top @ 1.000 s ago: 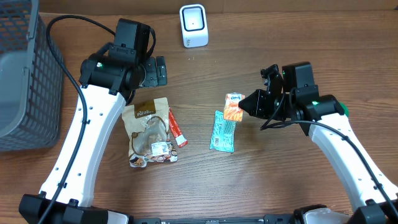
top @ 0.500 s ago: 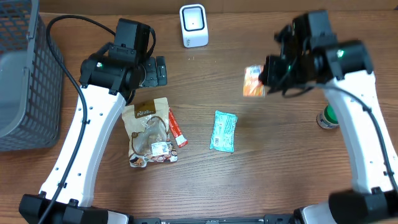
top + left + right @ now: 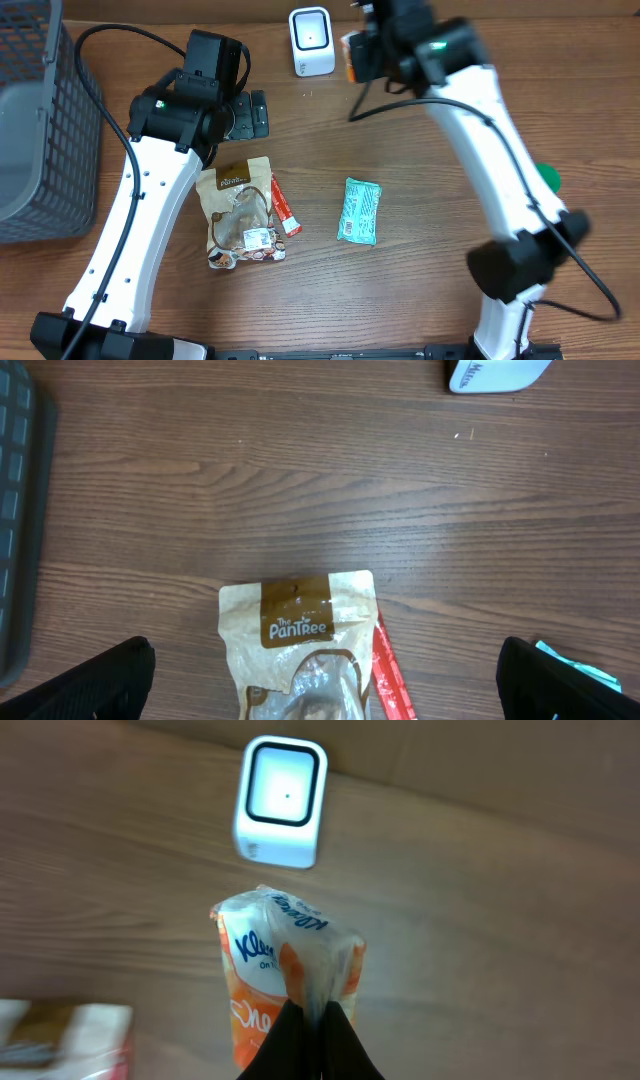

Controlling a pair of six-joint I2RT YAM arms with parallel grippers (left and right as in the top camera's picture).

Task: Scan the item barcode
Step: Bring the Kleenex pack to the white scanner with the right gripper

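I will next move my right gripper over the scanner window, then back and down beside the green object to release the seam, because the pack (image 3: pixel 351 56) hangs beside that window.
My right gripper (image 3: pixel 370 50) is shut on an orange and white tissue pack (image 3: pixel 351 56), held in the air just right of the white barcode scanner (image 3: pixel 311 40) at the table's far edge. In the right wrist view the pack (image 3: pixel 270 970) hangs pinched by its seam between the black fingers (image 3: pixel 340 1040), with the scanner (image 3: pixel 282 800) beyond it, its window facing the camera. My left gripper (image 3: pixel 250 114) is open and empty, hovering above the top end of a tan PanTree snack bag (image 3: pixel 300 630).
A red stick packet (image 3: pixel 285 208) lies against the snack bag (image 3: pixel 240 215), and a teal packet (image 3: pixel 359 211) lies mid-table. A grey mesh basket (image 3: pixel 40 130) stands at the far left. A green object (image 3: pixel 547 176) shows at the right, beside the right arm.
The right arm has lifted the tissue pack off the teal packet and swung it up and left to the scanner. The left arm has not moved.
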